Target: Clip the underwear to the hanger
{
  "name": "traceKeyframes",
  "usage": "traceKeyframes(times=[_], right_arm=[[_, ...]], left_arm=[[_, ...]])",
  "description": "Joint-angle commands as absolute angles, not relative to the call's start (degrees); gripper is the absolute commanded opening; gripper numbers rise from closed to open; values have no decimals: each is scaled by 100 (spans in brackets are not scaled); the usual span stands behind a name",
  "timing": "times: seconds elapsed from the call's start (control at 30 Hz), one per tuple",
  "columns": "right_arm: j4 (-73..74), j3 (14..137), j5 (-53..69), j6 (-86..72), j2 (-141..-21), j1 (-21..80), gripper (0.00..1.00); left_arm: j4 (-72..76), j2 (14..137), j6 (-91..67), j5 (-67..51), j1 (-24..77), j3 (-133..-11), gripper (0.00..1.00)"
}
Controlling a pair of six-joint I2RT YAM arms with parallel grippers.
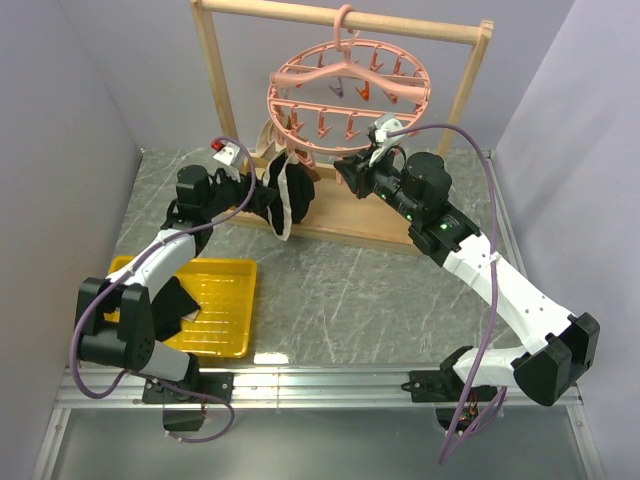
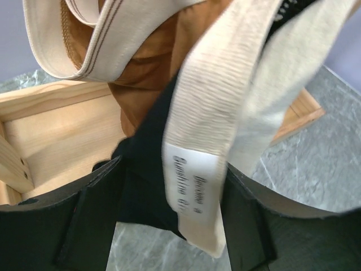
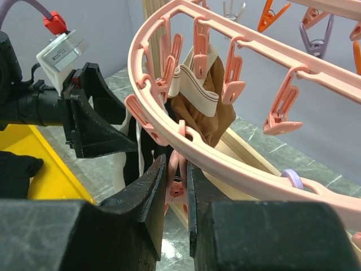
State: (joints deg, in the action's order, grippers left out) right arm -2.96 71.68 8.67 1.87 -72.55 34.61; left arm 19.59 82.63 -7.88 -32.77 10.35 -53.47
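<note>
My left gripper will move down along the loose beige waistband toward its hanging end, where its white label (image 2: 194,192) hangs low between my open fingers.
The pink hanger (image 1: 272,100) hangs by its hook from the wooden frame. The underwear (image 1: 297,195), black with a beige waistband, dangles below the ring's left rim; I cannot tell which peg holds it. My left gripper (image 1: 268,200) is beside it, open. In the left wrist view the gripper (image 2: 174,168) has its jaws wide apart, with the underwear's black cloth (image 2: 146,180) and white label (image 2: 194,192) hanging loose between them. My right gripper (image 3: 176,161) is shut on a pink clip peg (image 3: 176,192) under the hanger's rim (image 3: 249,177).
A brown-and-cream garment (image 3: 208,107) is clipped to the hanger just behind the underwear. The pale wooden frame (image 1: 215,80) stands at the back, its base on the table. A yellow tray (image 1: 225,310) at front left holds a black garment (image 1: 175,305).
</note>
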Motion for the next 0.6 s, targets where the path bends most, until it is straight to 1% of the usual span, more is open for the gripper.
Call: traceKeyframes(times=[0.0, 0.1, 0.43, 0.57], right_arm=[[-404, 7181, 1169, 184, -7304, 3489, 0], [-413, 7189, 1169, 185, -7312, 3481, 0], [-422, 7146, 1160, 185, -7269, 3489, 0], [-431, 7137, 1143, 193, -7260, 3489, 0]], left_arm=[[2347, 8227, -1239, -3085, 1090, -5581, 70], [2154, 8183, -1161, -2962, 1125, -5546, 70], [1749, 8253, -1028, -2215, 1388, -5335, 62], [1670, 8253, -1124, -2092, 1520, -5282, 63]])
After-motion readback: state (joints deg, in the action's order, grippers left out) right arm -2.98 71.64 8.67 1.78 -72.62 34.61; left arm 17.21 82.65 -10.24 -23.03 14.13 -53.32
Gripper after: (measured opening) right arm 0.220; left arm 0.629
